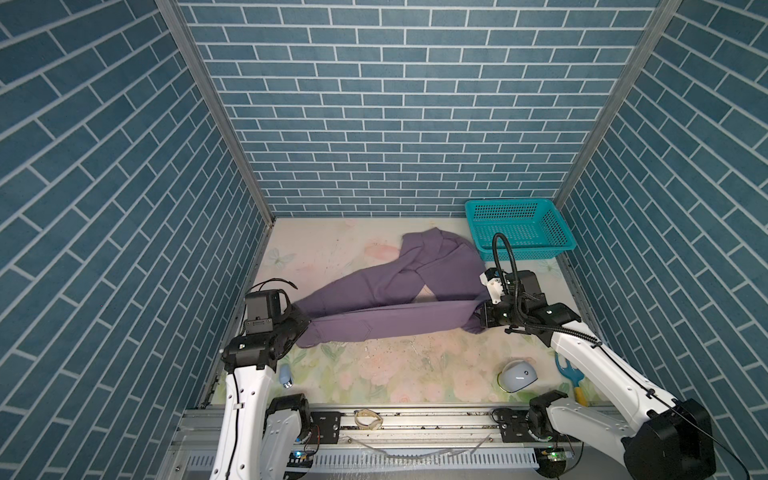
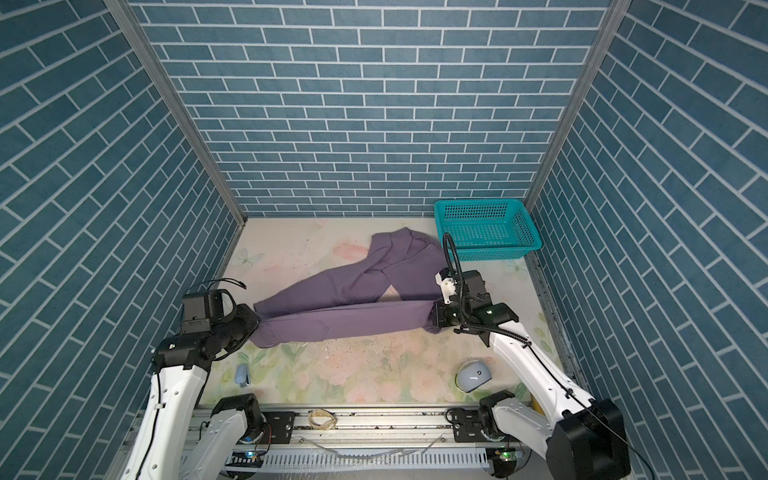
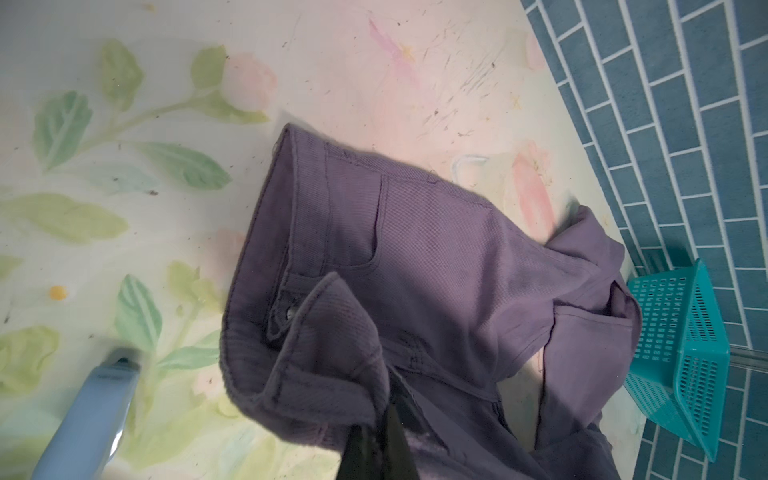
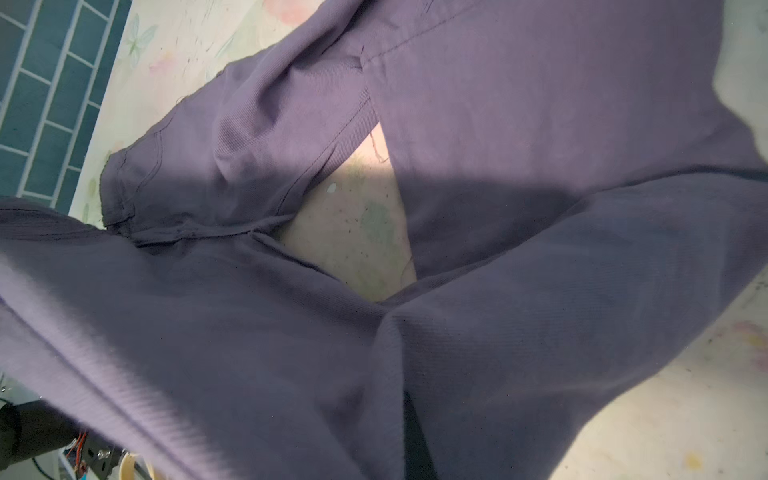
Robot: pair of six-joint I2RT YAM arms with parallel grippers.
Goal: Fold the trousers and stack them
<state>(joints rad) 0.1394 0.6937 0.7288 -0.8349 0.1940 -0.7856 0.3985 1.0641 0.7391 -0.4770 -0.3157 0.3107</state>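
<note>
My left gripper should next pull the folded waistband back and down onto bare flowered mat (image 1: 339,385), which is below and back of the gripper, to spread the fold, and then let go.
The dusty-purple trousers (image 1: 386,299) (image 2: 353,299) lie across the middle of the flowered mat, with one bunched end close to the basket. A band of fabric runs between my two grippers. My left gripper (image 1: 305,322) (image 2: 257,322) is shut on the waistband at the left end; in the left wrist view its dark fingertips (image 3: 395,432) pinch the folded waistband (image 3: 332,365). My right gripper (image 1: 480,318) (image 2: 432,318) is shut on the cloth at the right end. In the right wrist view, cloth (image 4: 540,124) hides its fingers except a dark sliver (image 4: 415,432).
A teal perforated basket (image 1: 511,203) (image 2: 478,203) (image 3: 685,353) stands in the back right corner. A pale blue stapler-like thing (image 1: 286,375) (image 3: 91,407) lies front left. A white-and-blue domed object (image 1: 517,375) and a small blue fork-like tool lie front right. Brick-patterned walls enclose three sides.
</note>
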